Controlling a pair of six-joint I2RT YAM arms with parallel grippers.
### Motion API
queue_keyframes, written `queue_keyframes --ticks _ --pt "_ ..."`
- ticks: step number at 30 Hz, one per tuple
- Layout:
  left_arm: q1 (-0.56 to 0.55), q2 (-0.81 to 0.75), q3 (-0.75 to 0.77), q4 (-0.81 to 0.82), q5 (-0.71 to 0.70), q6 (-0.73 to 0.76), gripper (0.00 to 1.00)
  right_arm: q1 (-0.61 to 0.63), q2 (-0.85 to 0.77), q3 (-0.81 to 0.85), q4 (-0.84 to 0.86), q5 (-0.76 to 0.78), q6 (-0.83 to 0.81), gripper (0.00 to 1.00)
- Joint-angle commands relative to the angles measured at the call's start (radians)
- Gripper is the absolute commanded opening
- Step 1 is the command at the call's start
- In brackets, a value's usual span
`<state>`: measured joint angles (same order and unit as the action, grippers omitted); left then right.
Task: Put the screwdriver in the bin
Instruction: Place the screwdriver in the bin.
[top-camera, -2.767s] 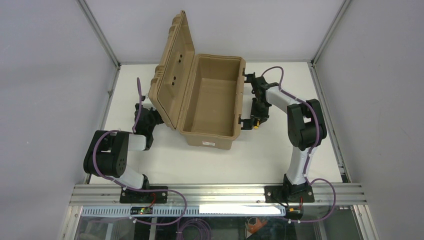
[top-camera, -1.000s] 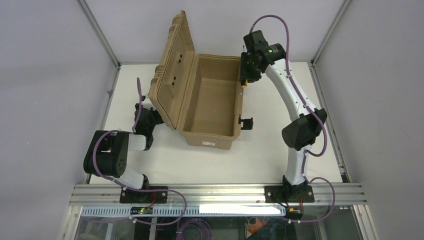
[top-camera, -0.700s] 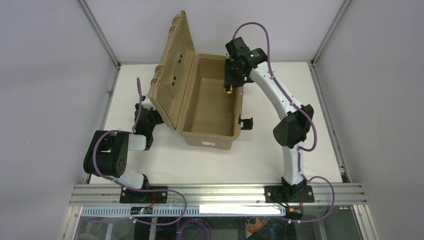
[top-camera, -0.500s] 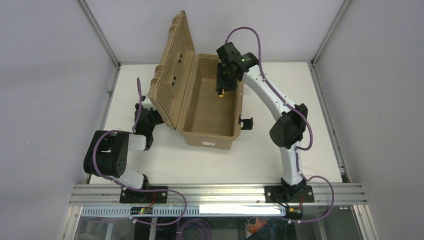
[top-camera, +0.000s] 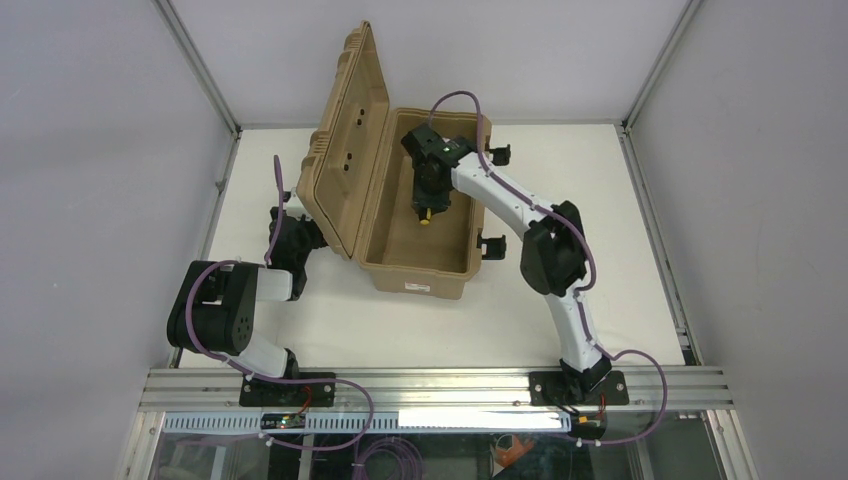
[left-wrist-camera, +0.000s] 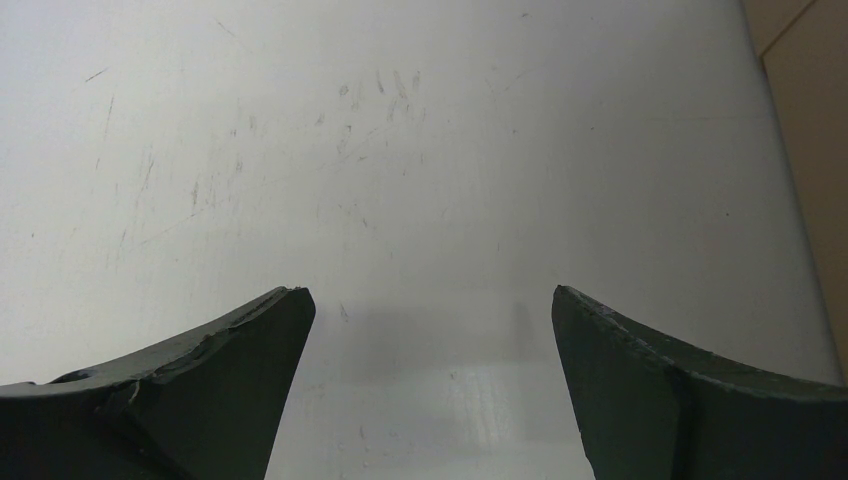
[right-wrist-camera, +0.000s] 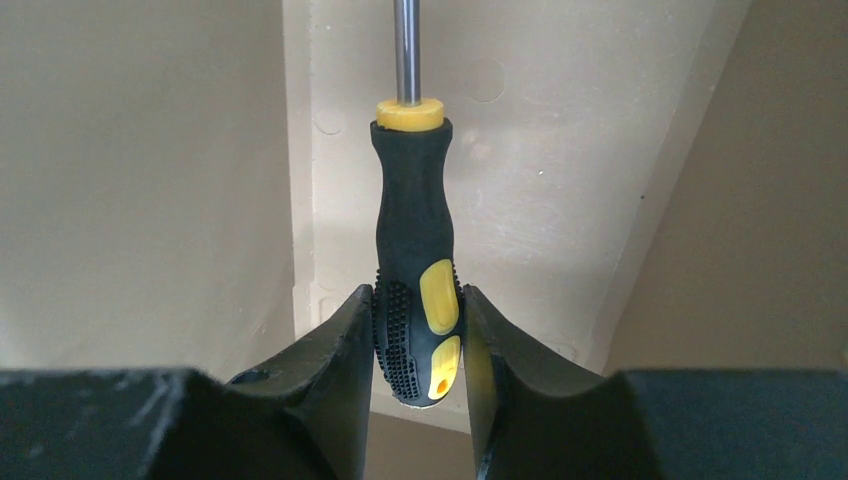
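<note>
The screwdriver's handle hangs clear above the inner bottom down inside the open bin, so I should next lower my right gripper there and release the screwdriver.
The bin (top-camera: 470, 190) is a tan hard case standing open on the white table, its ribbed lid (top-camera: 345, 150) raised to the left. My right gripper (top-camera: 426, 205) hangs over the open bin and is shut on the screwdriver (top-camera: 425, 215). In the right wrist view the yellow-and-black screwdriver handle (right-wrist-camera: 415, 240) is clamped between my right gripper's (right-wrist-camera: 418, 335) fingers, its metal shaft pointing level toward the bin's back end. My left gripper (top-camera: 290, 235) sits low on the table behind the lid; the left wrist view shows my left gripper (left-wrist-camera: 428, 305) open and empty.
Black latches (top-camera: 490, 245) stick out from the bin's right side. A white label (top-camera: 418, 287) is on the bin's front wall. Metal frame rails (top-camera: 430, 385) run along the near edge. Grey walls enclose the table.
My right arm lifted the screwdriver from the table right of the bin, carried it up and left over the rim, and now holds it above the bin's inside. The left arm has not moved.
</note>
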<state>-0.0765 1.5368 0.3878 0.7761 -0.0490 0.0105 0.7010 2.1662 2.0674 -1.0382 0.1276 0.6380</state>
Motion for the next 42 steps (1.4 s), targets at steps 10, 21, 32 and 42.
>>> queue_keyframes --ticks 10,21,32,42 --pt "0.01 -0.03 -0.005 0.028 0.016 -0.008 0.99 0.015 0.104 -0.014 0.081 0.075 0.071 0.14" --pt "0.011 -0.031 -0.004 0.028 0.016 -0.008 0.99 0.015 0.149 -0.043 0.091 0.088 0.06 0.14" --pt "0.011 -0.031 -0.005 0.028 0.016 -0.008 0.99 0.012 0.173 -0.052 0.077 0.094 0.049 0.27" --pt "0.011 -0.031 -0.005 0.028 0.016 -0.007 0.99 0.011 0.141 -0.011 0.053 0.093 0.038 0.47"
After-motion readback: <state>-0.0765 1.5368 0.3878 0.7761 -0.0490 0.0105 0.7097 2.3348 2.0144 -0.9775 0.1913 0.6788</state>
